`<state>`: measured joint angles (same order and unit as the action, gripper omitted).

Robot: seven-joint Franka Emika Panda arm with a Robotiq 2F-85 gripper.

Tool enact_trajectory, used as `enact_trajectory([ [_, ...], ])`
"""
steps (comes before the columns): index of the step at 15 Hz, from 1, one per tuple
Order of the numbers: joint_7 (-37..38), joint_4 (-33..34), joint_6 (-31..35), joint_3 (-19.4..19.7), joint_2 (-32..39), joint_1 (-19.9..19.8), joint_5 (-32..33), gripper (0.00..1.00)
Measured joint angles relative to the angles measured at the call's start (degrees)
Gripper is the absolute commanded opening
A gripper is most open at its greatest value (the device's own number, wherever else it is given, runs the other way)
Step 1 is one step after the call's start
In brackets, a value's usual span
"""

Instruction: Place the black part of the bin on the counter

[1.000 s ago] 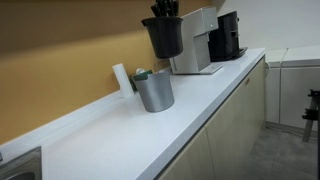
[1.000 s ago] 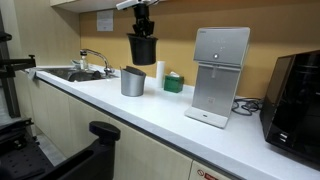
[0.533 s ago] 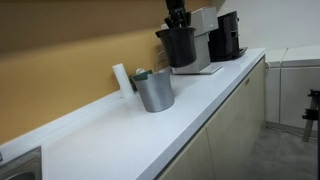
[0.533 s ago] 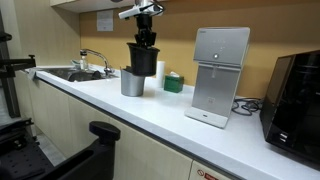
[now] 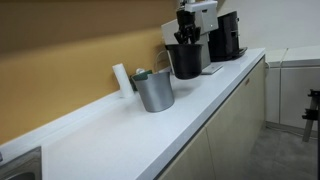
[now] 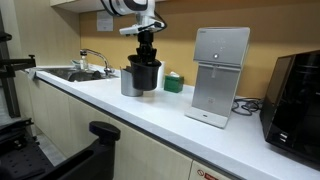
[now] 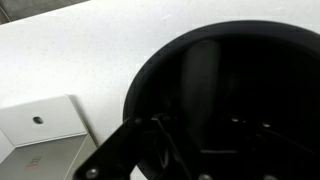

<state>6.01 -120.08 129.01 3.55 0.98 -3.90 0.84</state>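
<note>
The bare counter beside the silver bin is below my gripper. My gripper will next lower the hanging bucket onto that counter, moving gently toward the counter's front edge, and let go.
The black inner bucket hangs from my gripper, low over the white counter, between the silver bin and the white appliance; I cannot tell if its base touches. It also shows in the other exterior view. The gripper is shut on the bucket's rim. The silver bin stands open on the counter beside it. In the wrist view the bucket's dark mouth fills the frame over the counter; the black fingers show at the bottom.
A white boxy appliance stands on the counter close to the bucket, its base in the wrist view. A black coffee machine is further along. A green object and white cylinder sit by the back edge. A sink lies beyond.
My gripper has carried the black bucket down and sideways, away from above the silver bin toward the white appliance, and lowered it close to the counter.
</note>
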Motion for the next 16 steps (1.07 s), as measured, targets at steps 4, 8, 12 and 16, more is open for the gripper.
enact_trajectory([
  [4,1.12,-4.93,5.93,0.78,0.02,-0.81,-0.02,0.08],
  [8,1.80,-7.90,8.57,0.95,0.01,-1.20,-0.07,0.08],
  [12,1.90,-9.84,9.50,0.95,0.04,-1.21,-0.81,0.08],
  [16,1.90,-10.99,9.74,0.95,0.23,-1.21,-1.30,0.35],
])
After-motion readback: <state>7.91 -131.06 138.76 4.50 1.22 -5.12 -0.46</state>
